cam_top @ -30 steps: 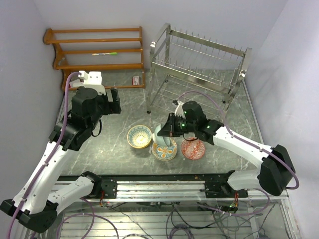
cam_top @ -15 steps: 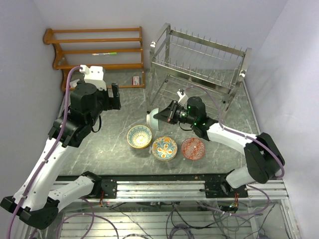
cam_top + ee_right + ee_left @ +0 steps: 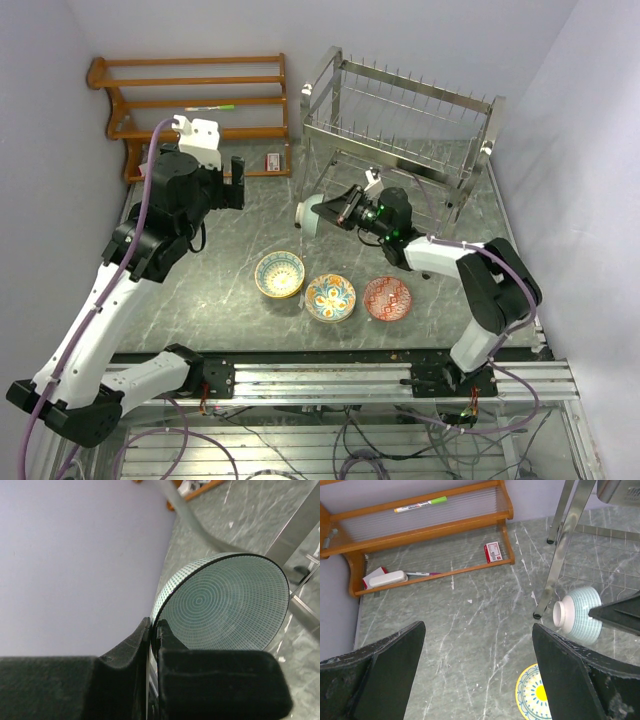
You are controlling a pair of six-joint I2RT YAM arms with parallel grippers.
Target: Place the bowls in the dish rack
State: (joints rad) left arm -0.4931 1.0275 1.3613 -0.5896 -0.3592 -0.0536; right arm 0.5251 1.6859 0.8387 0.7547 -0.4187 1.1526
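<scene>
The tipped bowl is hanging before the dish rack [image 3: 400, 130], so the right gripper will next carry it outward under the rack's upper level and let go of it at the lower level's shelf-side end [image 3: 341, 168].
A pale teal-patterned bowl [image 3: 312, 212] hangs tipped on its side just in front of the dish rack's [image 3: 400, 130] front-left leg, foot pointing left. My right gripper [image 3: 335, 210] is shut on its rim; in the right wrist view the fingers pinch the bowl [image 3: 225, 605] edge at the gripper [image 3: 154, 625]. Three bowls rest in a row on the table: yellow-teal [image 3: 279, 274], blue-orange [image 3: 330, 297], red-orange [image 3: 387, 298]. My left gripper [image 3: 236, 185] hovers open and holds nothing, left of the held bowl [image 3: 577, 614]; between and beyond its fingers [image 3: 477, 630] lies bare table and the yellow bowl's [image 3: 535, 695] edge.
A brown wooden shelf [image 3: 190, 100] stands at the back left with a green-capped marker [image 3: 210, 107] on it and a small red box [image 3: 272, 161] at its foot. The rack's leg [image 3: 560, 555] stands close to the held bowl. Walls close in on both sides.
My right arm has lifted the teal bowl from above the row of bowls and carried it back and left to the rack's front-left leg. My left arm has drifted slightly toward the back.
</scene>
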